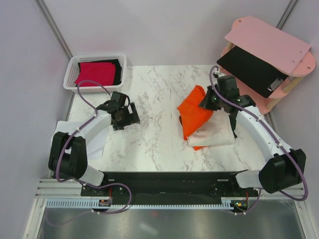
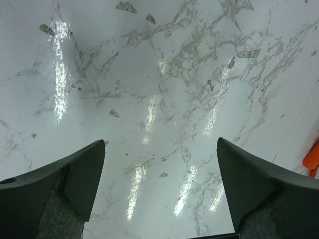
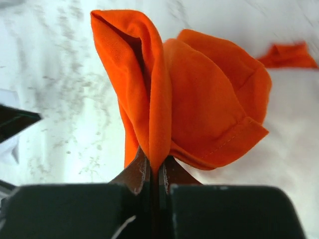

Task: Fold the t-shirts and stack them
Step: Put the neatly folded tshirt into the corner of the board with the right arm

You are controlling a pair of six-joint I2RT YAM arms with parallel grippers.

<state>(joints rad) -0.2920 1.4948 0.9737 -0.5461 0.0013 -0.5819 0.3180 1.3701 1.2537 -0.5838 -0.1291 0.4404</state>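
The white folded cloth lies partly bare. My right gripper lowers to the right in the top view onto its bare side [image 1: 225, 125] [image 3: 291, 149] next and releases the orange t-shirt's edge.
A bright orange t-shirt [image 1: 193, 115] hangs from my right gripper over the right half of the marble table [image 1: 154, 99], partly over a white folded cloth [image 1: 217, 135]. My right gripper [image 1: 207, 103] is shut on a fold of this shirt, and the right wrist view shows the orange cloth [image 3: 199, 109] pinched between the jaws of the right gripper [image 3: 155, 167] and rising above them. My left gripper [image 1: 124, 117] hovers over bare marble at the left, open wide with nothing between its fingers [image 2: 160, 141]. A crimson-red t-shirt [image 1: 94, 72] lies folded on a black one [image 1: 117, 69] in the basket.
The white basket [image 1: 74, 69] stands at the table's far left corner. At the far right, a pink two-level shelf [image 1: 269, 37] holds a black clipboard [image 1: 249, 69]. Another white cloth [image 1: 65, 130] lies at the left edge under the left arm.
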